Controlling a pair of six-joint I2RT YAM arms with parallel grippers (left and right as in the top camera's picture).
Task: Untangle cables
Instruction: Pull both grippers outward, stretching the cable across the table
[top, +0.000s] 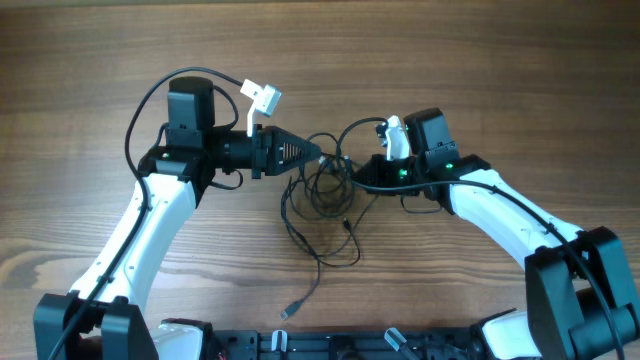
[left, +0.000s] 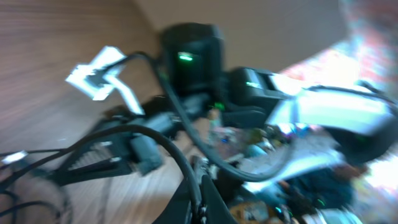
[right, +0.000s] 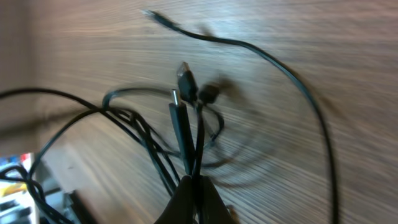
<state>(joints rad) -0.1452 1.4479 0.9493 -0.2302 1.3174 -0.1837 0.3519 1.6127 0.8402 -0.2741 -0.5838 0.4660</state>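
Note:
My right gripper needs to pull to the right in the overhead view next, away from the tangled loops, and let go of the strands, because the tabletop is bare there.
Thin black cables (top: 325, 190) lie tangled in loops at the middle of the wooden table, with one strand trailing down to a plug tip (top: 285, 313) near the front edge. My left gripper (top: 318, 152) is shut on a cable strand (left: 186, 168) at the tangle's left top. My right gripper (top: 352, 176) is shut on cable strands (right: 186, 134) at the tangle's right side. The right wrist view shows plug ends (right: 186, 78) sticking up past my fingers and a long strand (right: 311, 112) curving off. The left wrist view is blurred.
A small white camera mount (top: 262, 98) sticks up from my left gripper. The wooden table top (top: 480, 80) spreads all around. The robot base rail (top: 340, 345) runs along the front edge.

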